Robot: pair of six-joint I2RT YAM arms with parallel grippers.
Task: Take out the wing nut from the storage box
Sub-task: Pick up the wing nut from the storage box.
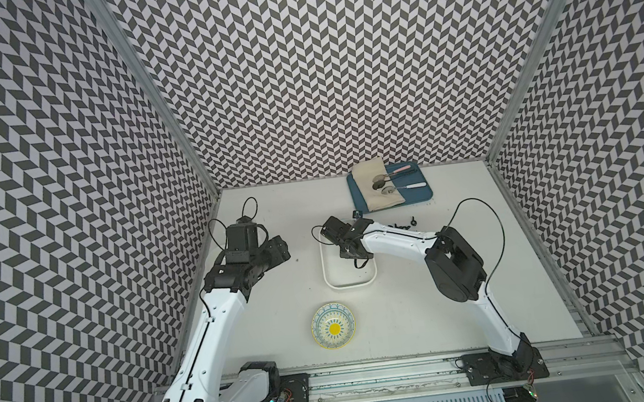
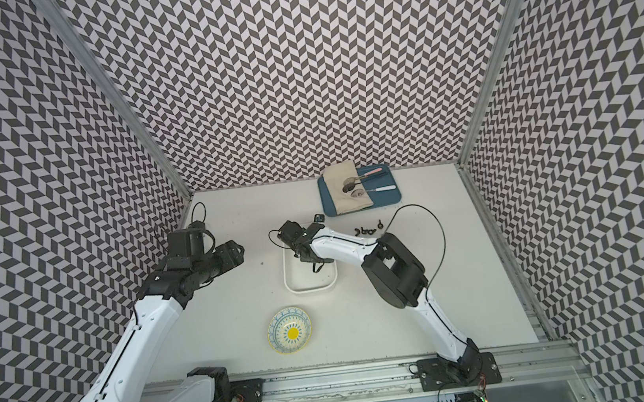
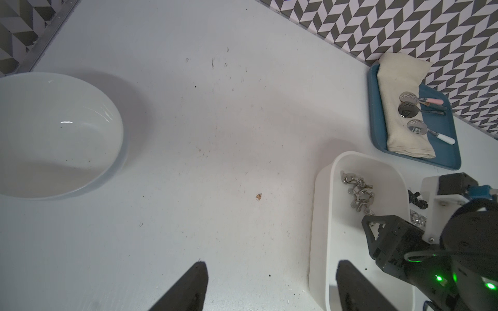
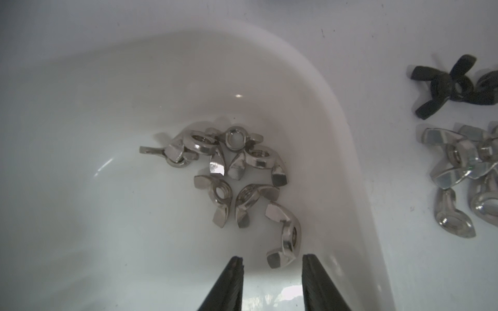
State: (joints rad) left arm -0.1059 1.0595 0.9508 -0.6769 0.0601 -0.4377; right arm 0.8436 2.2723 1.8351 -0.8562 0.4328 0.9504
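The fingers of my right gripper are just short of the nearest silver wing nut. I will ease my right gripper outward next, toward the box's rounded corner, with its open fingers on both sides of the nut.
The storage box [image 1: 350, 285] is a white shallow tub in the middle of the table, seen in both top views [image 2: 312, 289]. Several silver wing nuts [image 4: 229, 167] lie clustered in one rounded corner of it. My right gripper [image 4: 273, 258] reaches down into the box, open, with nothing between its fingers. The nearest wing nut [image 4: 285, 237] lies just beyond its fingertips, close to the box wall [image 4: 336, 134]. My left gripper [image 3: 270, 265] hovers open over bare table to the left of the box [image 3: 320, 215], holding nothing.
More wing nuts, black [image 4: 455, 86] and silver [image 4: 463, 167], lie on the table right of the box. A blue tray [image 1: 418, 195] with a cloth and spoons stands at the back. A patterned bowl [image 1: 333, 325] sits in front; a round white bowl [image 3: 54, 134] lies under the left arm.
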